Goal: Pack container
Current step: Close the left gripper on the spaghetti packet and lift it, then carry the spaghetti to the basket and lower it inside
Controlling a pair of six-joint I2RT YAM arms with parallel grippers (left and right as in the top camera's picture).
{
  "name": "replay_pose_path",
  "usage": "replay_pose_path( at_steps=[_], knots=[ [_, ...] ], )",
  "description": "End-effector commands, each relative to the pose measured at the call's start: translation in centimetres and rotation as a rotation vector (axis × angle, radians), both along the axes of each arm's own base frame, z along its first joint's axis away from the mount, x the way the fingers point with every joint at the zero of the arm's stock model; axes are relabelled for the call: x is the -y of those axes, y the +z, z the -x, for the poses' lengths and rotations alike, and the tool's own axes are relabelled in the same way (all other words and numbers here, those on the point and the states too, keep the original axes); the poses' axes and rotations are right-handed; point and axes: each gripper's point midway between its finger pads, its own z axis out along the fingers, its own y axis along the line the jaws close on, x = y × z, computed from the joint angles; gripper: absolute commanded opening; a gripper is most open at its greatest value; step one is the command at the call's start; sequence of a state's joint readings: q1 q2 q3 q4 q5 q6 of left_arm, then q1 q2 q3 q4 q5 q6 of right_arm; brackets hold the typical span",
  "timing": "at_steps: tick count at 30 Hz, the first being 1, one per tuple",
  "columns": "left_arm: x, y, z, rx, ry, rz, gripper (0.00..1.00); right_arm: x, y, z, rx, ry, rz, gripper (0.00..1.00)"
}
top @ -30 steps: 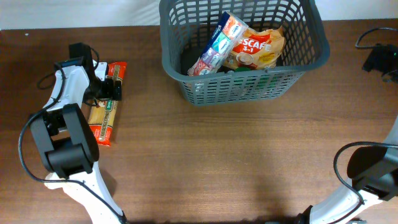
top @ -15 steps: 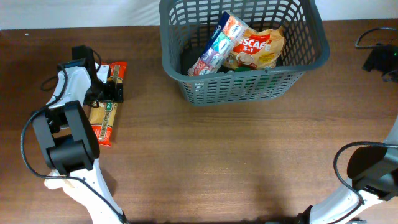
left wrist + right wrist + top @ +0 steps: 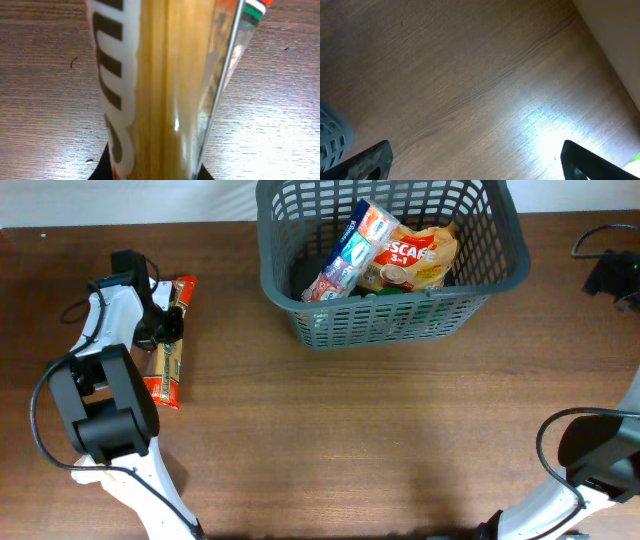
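Note:
My left gripper is at the spaghetti pack and needs to lift it up and to the right over the basket's left rim first, as raised sides enclose the basket, to get it toward the blue-and-white packet (image 3: 352, 254).
The container (image 3: 392, 320), a dark grey lattice basket, stands at the back centre of the table. Inside it lie a blue-and-white packet (image 3: 350, 250) and a yellow coffee bag (image 3: 412, 258). A long spaghetti pack (image 3: 166, 370) with red ends is held just off the wood, tipped on its side, at the far left. My left gripper (image 3: 166, 328) is shut on the spaghetti pack (image 3: 160, 85), which fills the left wrist view between the dark jaws. My right gripper (image 3: 485, 165) stands open over bare wood, with nothing between its fingers (image 3: 367, 160).
A corner of the basket (image 3: 331, 137) shows at the left edge of the right wrist view. The black device with cables (image 3: 610, 275) at the far right, above the table, is my right gripper. The right arm's base (image 3: 600, 465) stands at the front right.
My left gripper has shut on the spaghetti pack. The pack now looks narrower and sits slightly further left. The right arm has not moved.

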State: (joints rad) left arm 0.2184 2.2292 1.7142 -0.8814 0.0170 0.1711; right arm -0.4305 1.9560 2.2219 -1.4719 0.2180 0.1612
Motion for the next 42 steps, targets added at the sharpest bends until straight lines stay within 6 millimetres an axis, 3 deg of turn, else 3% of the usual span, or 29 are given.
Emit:
replay_pose_path(
  at_steps=[1,4,7,10,13,15,16,19,21,23,25,26,31,35,38,42],
  knots=[
    [0.7,-2.3,0.5,-0.042,0.033,0.044,0.02,0.1,0.0,0.1,0.002,-0.014,-0.002,0.99],
    [0.5,-0.9,-0.3,-0.025,0.074,0.048,0.02,0.1,0.0,0.1,0.002,-0.014,-0.002,0.99],
    [0.2,2.4,-1.7,0.016,0.103,0.046,0.01,0.1,0.0,0.1,0.002,-0.014,-0.002,0.99],
    [0.0,7.8,-3.6,0.116,0.1,0.034,0.02,0.1,0.0,0.1,0.002,-0.014,-0.002,0.99],
    [0.2,14.6,-5.6,0.271,0.084,0.027,0.02,0.1,0.0,0.1,0.002,-0.014,-0.002,0.99],
    [1.2,20.5,-6.7,0.416,0.053,0.044,0.02,0.1,0.0,0.1,0.002,-0.014,-0.002,0.99],
    [2.5,25.8,-7.2,0.547,0.016,0.061,0.02,0.1,0.0,0.1,0.002,-0.014,-0.002,0.99],
    [5.2,33.2,-7.1,0.728,-0.058,0.087,0.02,0.1,0.0,0.1,0.002,-0.014,-0.002,0.99],
    [7.9,37.5,-6.6,0.836,-0.129,0.112,0.02,0.1,0.0,0.1,0.002,-0.014,-0.002,0.99],
    [10.8,40.7,-5.9,0.917,-0.199,0.126,0.02,0.1,0.0,0.1,0.002,-0.014,-0.002,0.99],
    [14.6,43.6,-5.2,0.998,-0.278,0.147,0.02,0.1,0.0,0.1,0.002,-0.014,-0.002,0.99],
    [17.9,45.3,-4.8,1.055,-0.346,0.173,0.02,0.1,0.0,0.1,0.002,-0.014,-0.002,0.99],
    [28.3,47.7,-3.6,1.166,-0.538,0.277,0.02,0.1,0.0,0.1,0.002,-0.014,-0.002,0.99],
    [34.8,47.3,-3.2,1.196,-0.639,0.347,0.02,0.1,0.0,0.1,0.002,-0.014,-0.002,0.99],
    [37.4,45.6,-3.6,1.174,-0.672,0.37,0.02,0.1,0.0,0.1,0.002,-0.014,-0.002,0.99],
    [39.2,42.4,-4.9,1.113,-0.689,0.376,0.02,0.1,0.0,0.1,0.002,-0.014,-0.002,0.99]
  ],
)
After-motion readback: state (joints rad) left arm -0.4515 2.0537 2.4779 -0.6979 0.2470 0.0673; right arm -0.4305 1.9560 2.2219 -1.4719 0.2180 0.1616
